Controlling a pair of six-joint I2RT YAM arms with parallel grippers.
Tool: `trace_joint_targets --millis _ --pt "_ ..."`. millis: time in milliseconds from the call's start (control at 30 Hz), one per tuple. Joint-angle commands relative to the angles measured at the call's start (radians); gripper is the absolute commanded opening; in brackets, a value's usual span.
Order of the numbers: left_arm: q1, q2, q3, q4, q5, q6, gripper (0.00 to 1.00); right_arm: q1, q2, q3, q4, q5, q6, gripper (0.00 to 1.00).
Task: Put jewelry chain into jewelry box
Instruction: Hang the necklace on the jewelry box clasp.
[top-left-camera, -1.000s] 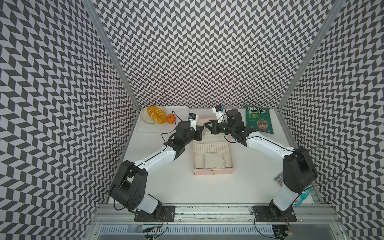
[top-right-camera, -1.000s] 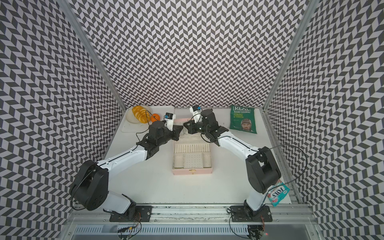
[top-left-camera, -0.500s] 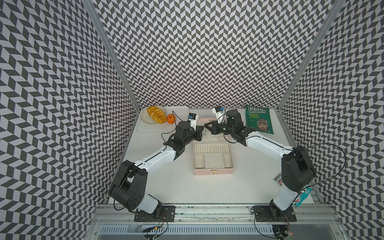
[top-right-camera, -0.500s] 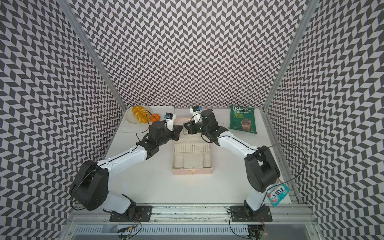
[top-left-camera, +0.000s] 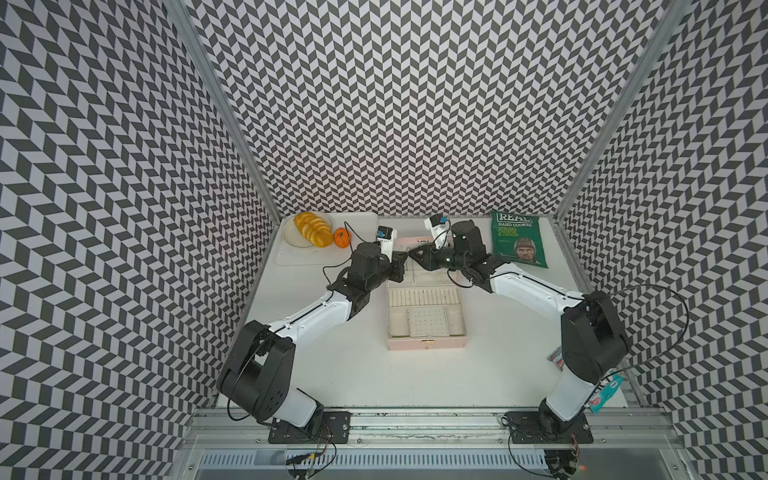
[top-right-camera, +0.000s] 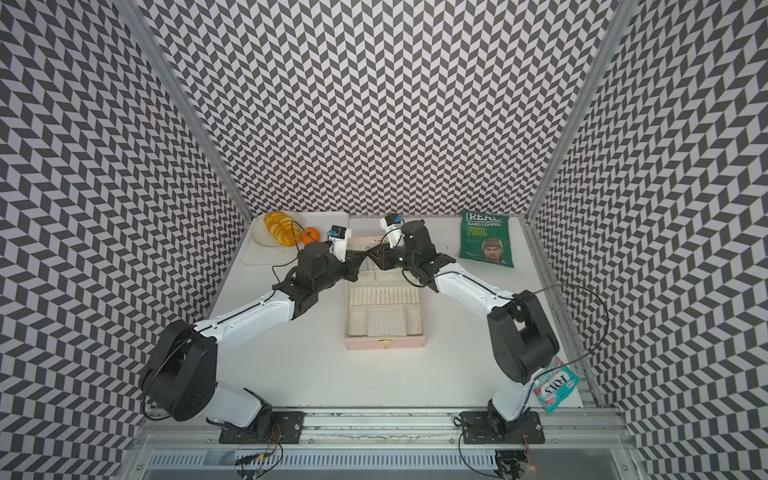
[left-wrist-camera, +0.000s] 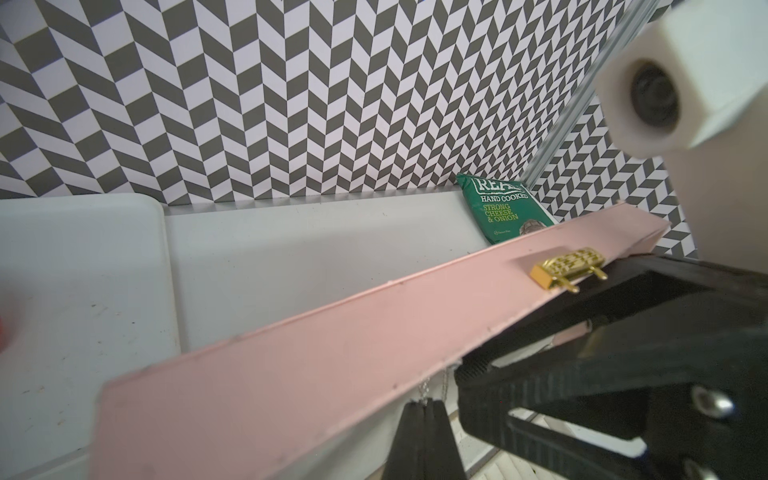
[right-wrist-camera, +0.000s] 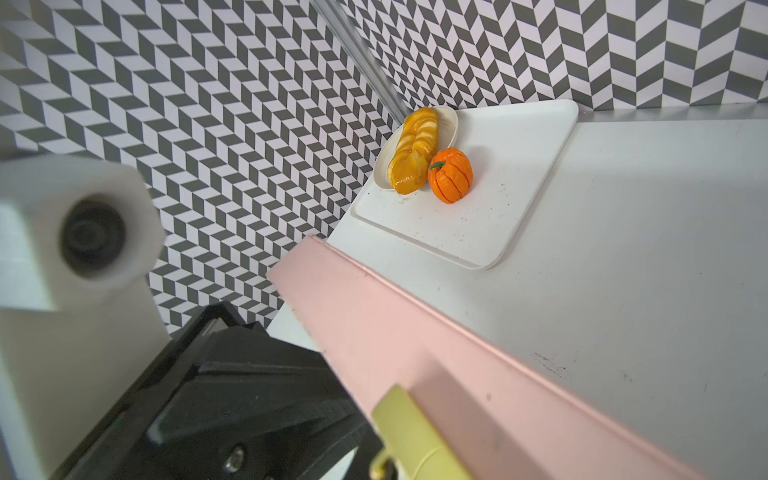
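Observation:
The left gripper lowers a little along the lid's cream lining next and releases the jewelry chain (left-wrist-camera: 424, 386), since that lining stretches down below the gripper.
The pale pink jewelry box (top-left-camera: 426, 343) lies open mid-table, cream lining up, its lid (left-wrist-camera: 332, 357) raised at the back with a gold clasp (left-wrist-camera: 569, 270). My left gripper (left-wrist-camera: 424, 409) is shut on the jewelry chain (left-wrist-camera: 424, 386). Thin silver strands rise from its tip behind the lid's edge. In both top views it hovers over the box's back (top-left-camera: 402, 262) (top-right-camera: 358, 259). My right gripper (top-left-camera: 413, 254) meets it tip to tip, its ribbed fingertip (left-wrist-camera: 478, 365) right beside a chain strand. Whether its jaws are apart does not show.
A white tray (top-left-camera: 307, 259) at the back left carries a plate with a braided bread loaf (top-left-camera: 311, 228), and a small orange fruit (top-left-camera: 342, 237). A green crisp bag (top-left-camera: 517, 243) lies at the back right. A sweets packet (top-right-camera: 555, 384) sits by the right arm's base.
Both grippers stay tip to tip over the back of the box. The right arm's elbow has shifted slightly; nothing else visibly moved.

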Motion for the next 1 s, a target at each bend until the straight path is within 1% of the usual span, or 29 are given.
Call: trace_joint_targets --millis 0,433,967 --pt "-0.003 0.016 -0.006 -0.001 -0.006 0.001 0.0 -0.004 -0.021 -0.01 0.027 0.023 -0.002 0.24" --pt "-0.004 0.037 -0.022 -0.009 -0.016 0.001 0.0 -0.004 -0.117 -0.037 0.052 0.056 -0.003 0.27" --pt "-0.008 0.052 -0.028 -0.004 -0.008 -0.012 0.0 -0.004 -0.135 -0.053 0.057 0.049 0.001 0.27"
